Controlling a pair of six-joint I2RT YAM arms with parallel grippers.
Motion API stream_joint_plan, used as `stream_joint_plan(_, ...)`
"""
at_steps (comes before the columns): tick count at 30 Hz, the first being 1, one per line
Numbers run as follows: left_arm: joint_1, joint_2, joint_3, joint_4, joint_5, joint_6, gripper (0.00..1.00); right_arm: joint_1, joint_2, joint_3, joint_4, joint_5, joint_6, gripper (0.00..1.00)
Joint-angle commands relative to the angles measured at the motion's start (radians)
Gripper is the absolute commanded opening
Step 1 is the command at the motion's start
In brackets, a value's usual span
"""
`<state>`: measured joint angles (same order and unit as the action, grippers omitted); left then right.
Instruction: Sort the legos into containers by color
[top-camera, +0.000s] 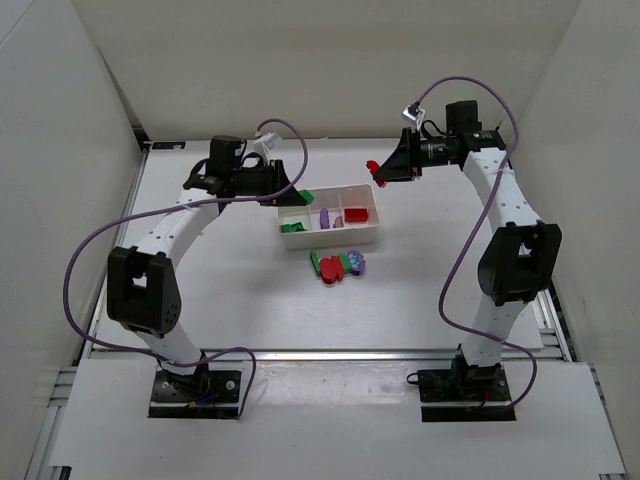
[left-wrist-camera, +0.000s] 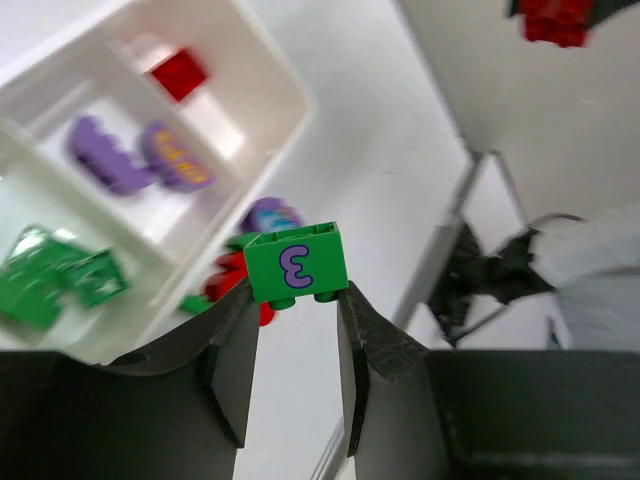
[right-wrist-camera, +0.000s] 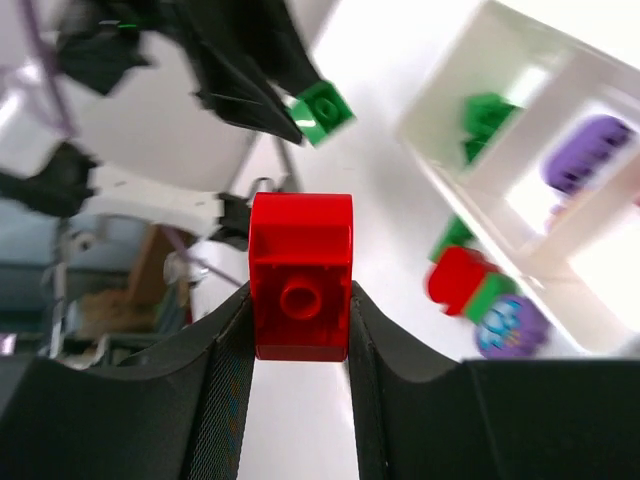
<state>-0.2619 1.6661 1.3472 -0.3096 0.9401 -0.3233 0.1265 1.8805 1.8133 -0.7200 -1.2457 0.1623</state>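
Observation:
The tray's end container already has the red lego in it, so the right gripper will next go down and shift over the container's bare bottom beside that lego.
My left gripper (left-wrist-camera: 297, 295) is shut on a green lego (left-wrist-camera: 296, 262) with a purple mark, pinched at the fingertips. It hangs over the left end of the white tray (top-camera: 340, 241). My right gripper (right-wrist-camera: 300, 292) is shut on a red lego (right-wrist-camera: 300, 275) and is raised behind the tray's right end (top-camera: 380, 169). The tray's containers hold green legos (left-wrist-camera: 55, 280), purple legos (left-wrist-camera: 140, 160) and a red lego (left-wrist-camera: 180, 73). A stack of red, green and purple legos (top-camera: 338, 265) lies on the table in front of the tray.
White walls enclose the table on three sides. Purple cables loop from both arms. The arm bases stand at the near edge, with a metal rail (top-camera: 330, 353) running across behind them.

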Motion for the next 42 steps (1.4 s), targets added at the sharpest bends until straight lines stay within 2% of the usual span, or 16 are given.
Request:
stream_joint_plan(1,-0.008,-0.046,0.073,-0.262,-0.28,0.185,0.13,0.001,-0.057,0.05,-0.111,0.187,-0.118,0.0)
stream_joint_plan(3,-0.011,-0.025,0.087,-0.293,-0.358,0.205,0.12,0.004,-0.061,0.052,-0.125,0.25,-0.13,0.0)
stream_joint_plan(8,-0.033,0.032,0.148,-0.381,-0.503,0.222,0.11,0.007,-0.052,0.064,-0.136,0.287,-0.142,0.0)
stream_joint_plan(12,-0.037,0.072,0.184,-0.413,-0.534,0.224,0.22,0.007,-0.046,0.069,-0.137,0.298,-0.147,0.0)
stream_joint_plan(14,-0.039,0.093,0.194,-0.413,-0.54,0.225,0.36,0.005,-0.043,0.064,-0.14,0.311,-0.145,0.0)
stream_joint_plan(15,-0.04,0.093,0.204,-0.416,-0.546,0.224,0.36,0.005,-0.04,0.066,-0.141,0.315,-0.147,0.0)
stream_joint_plan(16,-0.04,0.107,0.208,-0.416,-0.552,0.221,0.46,0.007,-0.038,0.064,-0.142,0.318,-0.148,0.0)
stream_joint_plan(22,-0.031,0.107,0.234,-0.395,-0.526,0.198,0.75,0.01,-0.003,0.081,-0.15,0.35,-0.15,0.0)
stream_joint_plan(23,-0.03,0.086,0.228,-0.379,-0.512,0.196,0.85,0.015,0.011,0.089,-0.154,0.373,-0.152,0.0)
stream_joint_plan(24,-0.025,0.072,0.215,-0.346,-0.509,0.194,0.99,0.016,0.017,0.095,-0.156,0.382,-0.149,0.0)
stream_joint_plan(30,0.01,-0.086,0.121,-0.149,-0.434,0.113,0.99,0.071,0.088,0.164,-0.251,0.541,-0.274,0.0)
stream_joint_plan(33,0.016,-0.06,0.19,-0.225,-0.351,0.127,0.99,0.12,0.121,0.173,-0.26,0.62,-0.277,0.0)
stream_joint_plan(36,0.053,-0.052,0.19,-0.211,-0.322,0.008,0.99,0.142,0.166,0.193,-0.272,0.693,-0.285,0.0)
stream_joint_plan(39,0.116,-0.057,0.167,-0.21,-0.27,-0.042,0.99,0.154,0.21,0.224,-0.28,0.735,-0.29,0.02)
stream_joint_plan(42,0.138,-0.072,0.182,-0.258,-0.285,0.044,0.99,0.16,0.252,0.245,-0.272,0.778,-0.293,0.1)
